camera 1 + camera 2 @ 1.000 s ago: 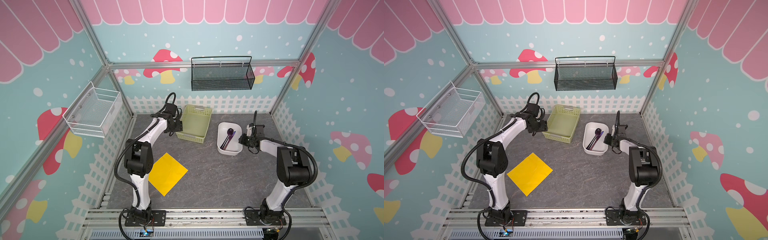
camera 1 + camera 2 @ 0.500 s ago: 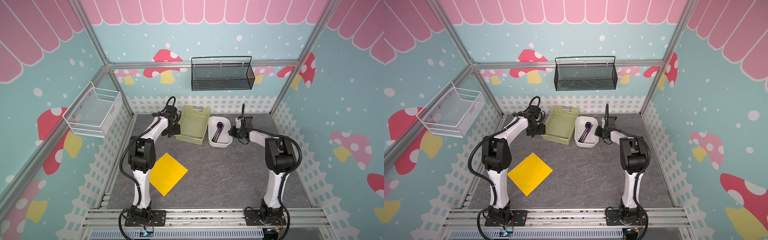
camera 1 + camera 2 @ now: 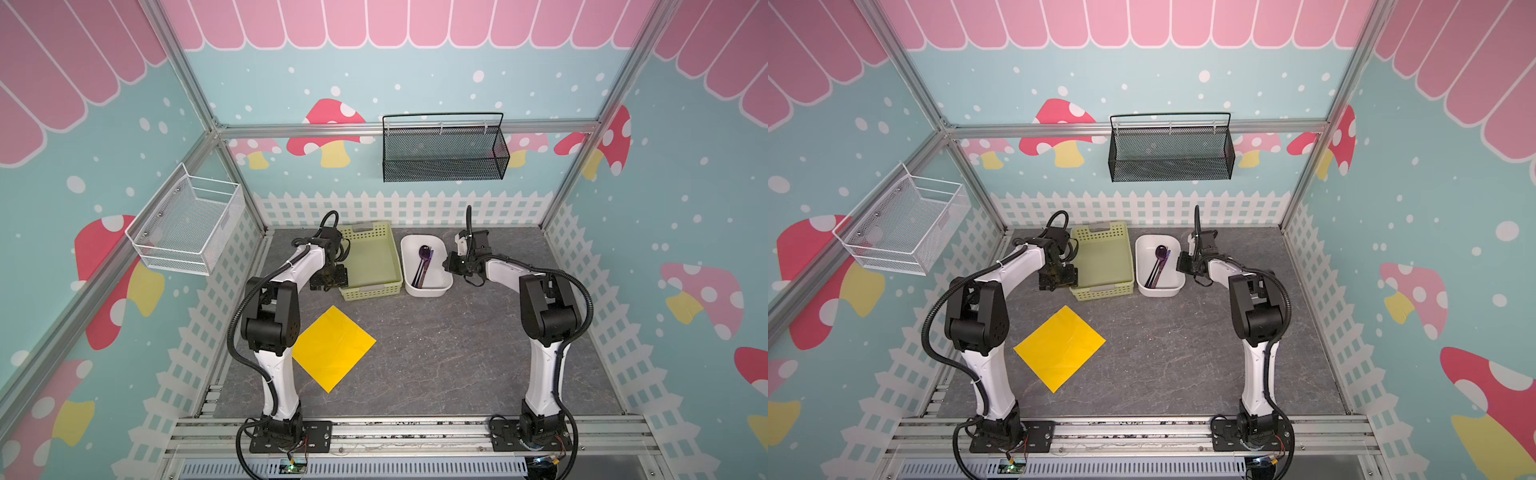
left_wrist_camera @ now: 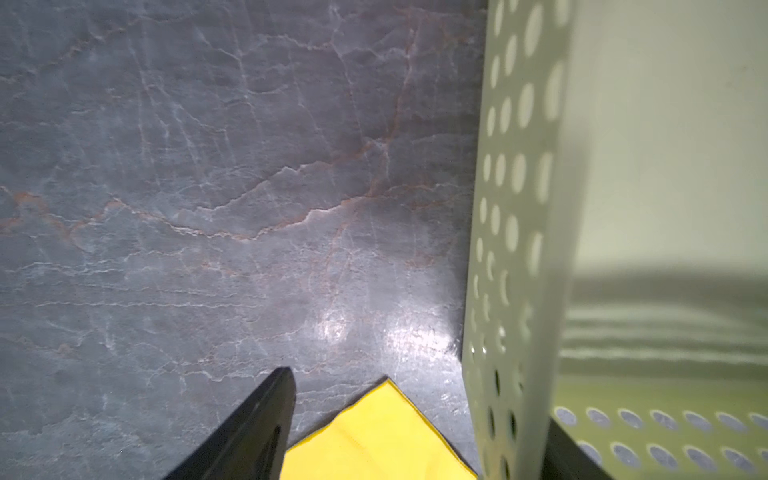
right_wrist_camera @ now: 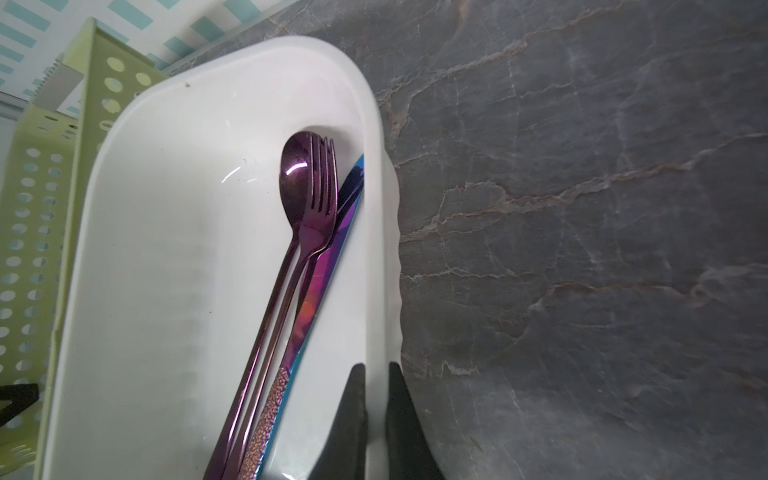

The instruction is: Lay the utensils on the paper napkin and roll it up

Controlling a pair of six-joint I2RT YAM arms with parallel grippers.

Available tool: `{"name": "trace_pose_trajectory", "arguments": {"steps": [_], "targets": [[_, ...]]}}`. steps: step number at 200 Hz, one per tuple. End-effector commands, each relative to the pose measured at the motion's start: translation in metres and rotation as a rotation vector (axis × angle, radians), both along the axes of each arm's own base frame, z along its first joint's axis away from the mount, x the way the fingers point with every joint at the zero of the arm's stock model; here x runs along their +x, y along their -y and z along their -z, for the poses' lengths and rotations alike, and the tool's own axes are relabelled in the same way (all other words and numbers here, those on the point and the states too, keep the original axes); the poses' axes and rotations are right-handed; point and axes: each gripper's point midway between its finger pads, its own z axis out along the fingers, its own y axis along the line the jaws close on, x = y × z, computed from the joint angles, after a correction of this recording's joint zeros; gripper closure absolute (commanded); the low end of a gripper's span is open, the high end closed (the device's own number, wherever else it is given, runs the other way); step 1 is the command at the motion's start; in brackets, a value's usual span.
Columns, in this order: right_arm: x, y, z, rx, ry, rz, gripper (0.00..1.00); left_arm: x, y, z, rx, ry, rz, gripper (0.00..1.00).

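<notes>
The tub (image 3: pixel 428 291) stands close against the green basket, so its rim goes with my right gripper away from that basket across the bare grey floor next and is released.
The utensils (image 3: pixel 424 264) (image 3: pixel 1158 266) lie together in a white tub (image 3: pixel 428 291) (image 3: pixel 1160 293) at the back. In the right wrist view they are a purple spoon (image 5: pixel 297 174), a fork (image 5: pixel 320 199) and a blue-purple knife (image 5: pixel 332 266). My right gripper (image 3: pixel 451 264) (image 3: pixel 1183 264) (image 5: pixel 376 368) is shut on the tub's right rim (image 5: pixel 374 208). The yellow paper napkin (image 3: pixel 332 347) (image 3: pixel 1059 347) (image 4: pixel 374 440) lies flat near the left arm. My left gripper (image 3: pixel 332 278) (image 3: pixel 1061 276) (image 4: pixel 419 399) is open, its jaws straddling the green basket's left wall.
The pale green perforated basket (image 3: pixel 372 286) (image 3: pixel 1102 291) (image 4: pixel 515 208) (image 5: pixel 37 249) sits right beside the tub. A black wire basket (image 3: pixel 444 153) hangs on the back wall and a white wire basket (image 3: pixel 187 228) on the left wall. A white picket fence edges the grey floor.
The right gripper has dragged the white tub left and back until it sits beside the green basket. The left gripper has pulled the basket left and toward the front, and the basket has turned slightly.
</notes>
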Motion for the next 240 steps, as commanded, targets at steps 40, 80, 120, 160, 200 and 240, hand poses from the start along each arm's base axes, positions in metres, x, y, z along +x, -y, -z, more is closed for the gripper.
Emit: {"name": "trace_pose_trajectory", "arguments": {"steps": [40, 80, 120, 160, 200, 240], "targets": [[-0.021, 0.038, -0.011, -0.142, -0.005, 0.048, 1.00, 0.033, 0.005, -0.017, -0.023, 0.084, 0.065, 0.47], [-0.036, 0.068, -0.010, -0.201, -0.017, 0.077, 1.00, 0.053, 0.010, -0.018, -0.028, 0.106, 0.107, 0.64], [-0.041, 0.093, -0.004, -0.189, -0.029, 0.092, 1.00, 0.070, 0.015, -0.019, -0.019, 0.116, 0.155, 0.74], [-0.039, 0.099, -0.002, -0.176, -0.022, 0.095, 1.00, 0.087, 0.021, -0.025, -0.017, 0.137, 0.205, 0.78], [-0.040, 0.097, -0.001, -0.159, -0.027, 0.096, 1.00, 0.101, 0.025, -0.032, 0.000, 0.153, 0.226, 0.77], [-0.041, 0.100, -0.001, -0.176, -0.027, 0.103, 0.96, 0.090, 0.006, -0.062, 0.086, 0.173, 0.152, 0.61]]}}
